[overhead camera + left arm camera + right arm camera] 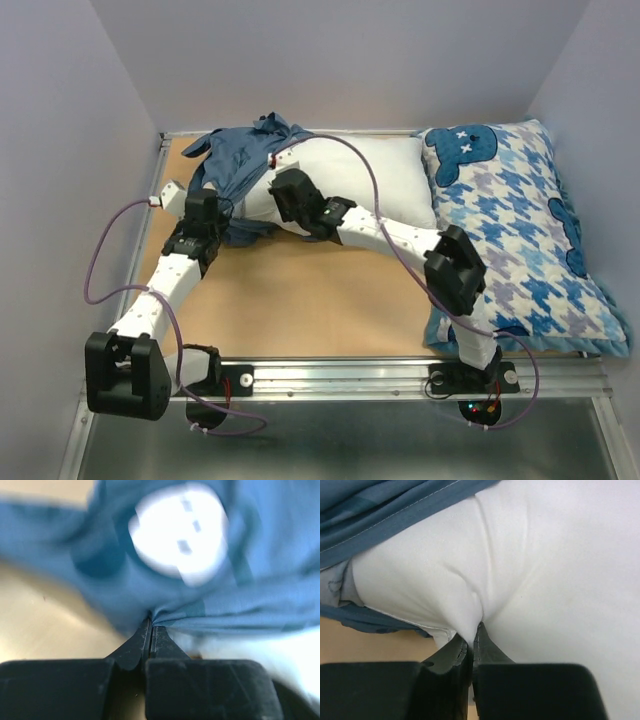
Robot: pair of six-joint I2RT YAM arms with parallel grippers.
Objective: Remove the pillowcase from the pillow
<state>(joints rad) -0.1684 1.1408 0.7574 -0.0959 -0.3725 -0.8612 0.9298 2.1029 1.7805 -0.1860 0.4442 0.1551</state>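
I will next pull down with my left gripper toward the bare tabletop strip (179, 167), which is to its left in the top view, and let go. The pillow's end is still covered.
The slate-blue pillowcase (240, 160) lies bunched at the far left, still over the left end of the white pillow (370, 175). My left gripper (212, 205) is shut on a fold of the pillowcase (210, 605); in the left wrist view the left gripper (151, 622) pinches the cloth below a blurred white print. My right gripper (285, 190) is shut on a pinch of the pillow (545, 570); in the right wrist view the right gripper (474, 630) shows white fabric between its tips. The pillowcase edge (390, 510) crosses above.
A blue-and-white houndstooth pillow (520, 230) with cartoon figures fills the right side of the tan table (300, 300). A metal rail (400, 375) runs along the near edge. Purple cables (100, 260) loop beside the arms. Grey walls close in on three sides.
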